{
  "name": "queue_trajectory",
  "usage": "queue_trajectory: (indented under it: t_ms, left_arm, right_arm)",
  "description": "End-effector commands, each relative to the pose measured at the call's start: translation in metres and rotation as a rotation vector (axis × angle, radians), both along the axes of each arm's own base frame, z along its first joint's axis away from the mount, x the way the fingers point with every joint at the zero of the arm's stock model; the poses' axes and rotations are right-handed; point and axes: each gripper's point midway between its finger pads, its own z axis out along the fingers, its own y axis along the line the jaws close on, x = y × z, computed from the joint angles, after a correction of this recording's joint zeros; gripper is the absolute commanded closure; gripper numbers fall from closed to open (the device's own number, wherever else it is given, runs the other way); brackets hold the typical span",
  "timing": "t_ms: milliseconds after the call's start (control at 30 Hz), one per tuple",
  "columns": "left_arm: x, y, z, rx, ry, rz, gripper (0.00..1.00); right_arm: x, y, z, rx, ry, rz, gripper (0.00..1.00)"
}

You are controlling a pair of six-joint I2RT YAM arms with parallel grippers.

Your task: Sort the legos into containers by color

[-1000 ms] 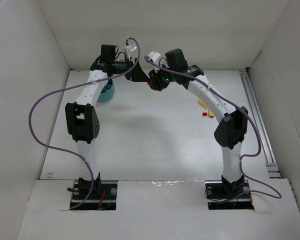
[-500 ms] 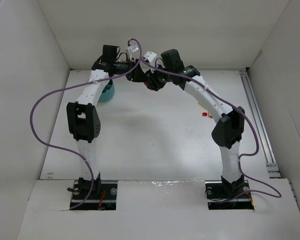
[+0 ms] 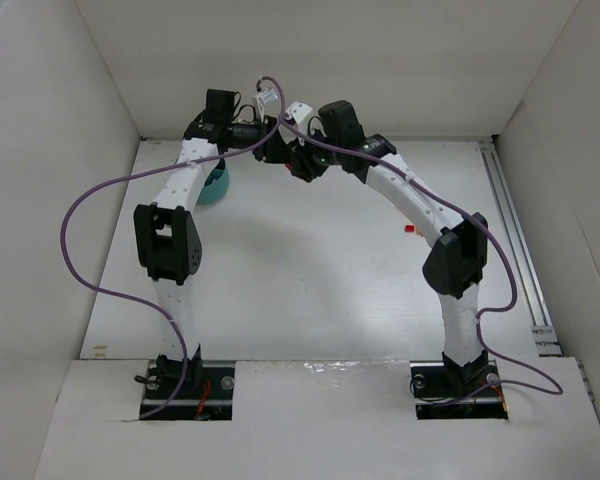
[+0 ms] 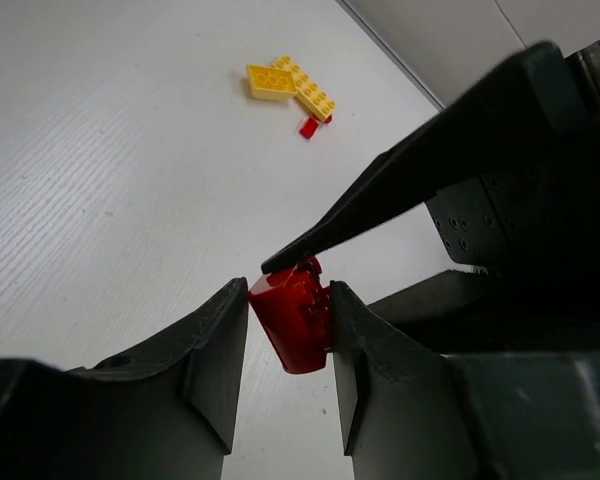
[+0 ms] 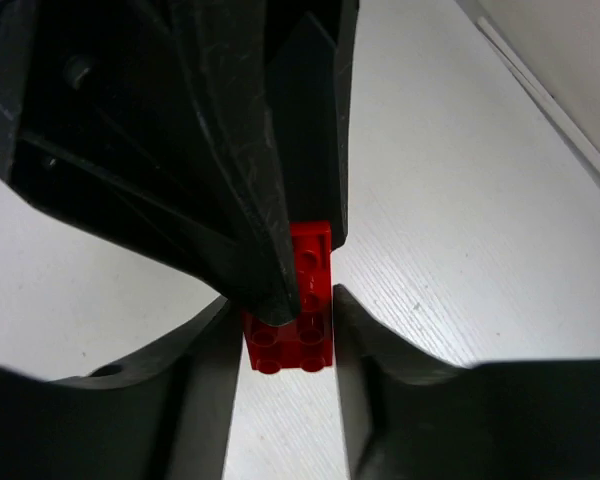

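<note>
The teal bowl is below the red lego and to the left in the top view, so my left gripper should next swing that way, lower the red lego inside the teal bowl (image 3: 218,185) and release it.
A red lego (image 4: 295,320) hangs above the table between both grippers at the back middle. My left gripper (image 4: 288,288) is shut on it, with both jaws pressed to its sides. In the right wrist view the same red lego (image 5: 302,340) sits studs up between the jaws of my right gripper (image 5: 283,297), which lie close against both its sides. The left gripper's fingers (image 5: 250,200) reach in over it from above. From above, the left gripper (image 3: 280,150) and right gripper (image 3: 302,165) meet tip to tip. The teal bowl (image 3: 218,185) peeks out from behind the left arm.
Two yellow legos (image 4: 290,82) and a tiny red piece (image 4: 308,127) lie together on the white table. Another small red piece (image 3: 409,228) shows beside the right arm. White walls enclose the table, and a rail (image 3: 515,240) runs along its right edge.
The right gripper moved left to meet the left gripper. The left jaws have closed onto the red lego. The right jaws have eased a little wider.
</note>
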Motion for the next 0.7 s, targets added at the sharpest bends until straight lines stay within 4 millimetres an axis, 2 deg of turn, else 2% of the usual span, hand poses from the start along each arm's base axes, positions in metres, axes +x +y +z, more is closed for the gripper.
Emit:
queue_trajectory:
  t_ms: [0, 33, 67, 100, 133, 167, 200, 267, 300, 333, 367, 400, 433, 467, 500, 567, 600, 667]
  left_arm:
    - [-0.002, 0.011, 0.015, 0.003, -0.060, 0.009, 1.00]
    - [-0.002, 0.016, 0.016, 0.004, -0.057, 0.020, 1.00]
    - [0.003, 0.031, 0.026, 0.006, -0.100, 0.060, 1.00]
    - [0.004, 0.041, 0.017, 0.017, -0.060, 0.104, 1.00]
    - [0.007, 0.052, 0.017, 0.019, -0.060, 0.142, 1.00]
    - [0.009, 0.076, 0.030, 0.019, -0.089, 0.208, 1.00]
    - [0.011, 0.089, 0.021, 0.028, -0.086, 0.254, 1.00]
    - [0.016, 0.117, 0.022, 0.057, -0.103, 0.365, 1.00]
    - [0.019, 0.140, 0.034, 0.069, -0.153, 0.437, 1.00]
    - [0.021, 0.157, 0.021, 0.100, -0.128, 0.514, 1.00]
    - [0.022, 0.169, 0.020, 0.104, -0.119, 0.569, 1.00]
    - [0.020, 0.188, 0.031, 0.108, -0.144, 0.637, 1.00]
    - [0.021, 0.199, 0.023, 0.117, -0.139, 0.693, 1.00]
    - [0.023, 0.214, 0.029, 0.126, -0.138, 0.793, 1.00]
    - [0.024, 0.219, 0.030, 0.128, -0.141, 0.839, 1.00]
    - [0.031, 0.245, 0.025, 0.160, -0.147, 0.992, 1.00]
    - [0.034, 0.251, 0.023, 0.162, -0.139, 1.037, 1.00]
    - [0.039, 0.271, 0.027, 0.171, -0.126, 1.175, 1.00]
  right_arm:
    - [0.005, 0.008, 0.052, 0.126, -0.117, -0.042, 0.52]
    - [0.009, 0.001, 0.051, 0.127, -0.115, -0.068, 0.44]
    - [0.008, -0.008, 0.046, 0.135, -0.086, -0.095, 0.38]
    - [0.010, -0.013, 0.046, 0.149, -0.083, -0.112, 0.28]
    - [0.015, -0.027, 0.043, 0.153, -0.072, -0.143, 0.24]
    - [0.011, -0.037, 0.034, 0.157, -0.036, -0.171, 0.21]
    - [0.013, -0.045, 0.033, 0.171, -0.029, -0.196, 0.17]
    - [0.020, -0.072, 0.023, 0.178, 0.005, -0.263, 0.16]
    - [0.017, -0.083, 0.012, 0.173, 0.038, -0.290, 0.16]
    - [0.019, -0.091, 0.003, 0.173, 0.058, -0.313, 0.16]
    - [0.023, -0.107, 0.001, 0.178, 0.068, -0.350, 0.15]
    - [0.022, -0.115, -0.012, 0.169, 0.097, -0.372, 0.15]
    - [0.023, -0.121, -0.017, 0.172, 0.116, -0.393, 0.15]
    - [0.025, -0.130, -0.026, 0.163, 0.132, -0.413, 0.15]
    - [0.025, -0.130, -0.026, 0.170, 0.139, -0.419, 0.15]
    - [0.026, -0.138, -0.032, 0.164, 0.150, -0.435, 0.15]
    - [0.028, -0.142, -0.032, 0.164, 0.150, -0.444, 0.15]
    - [0.029, -0.146, -0.041, 0.161, 0.170, -0.460, 0.15]
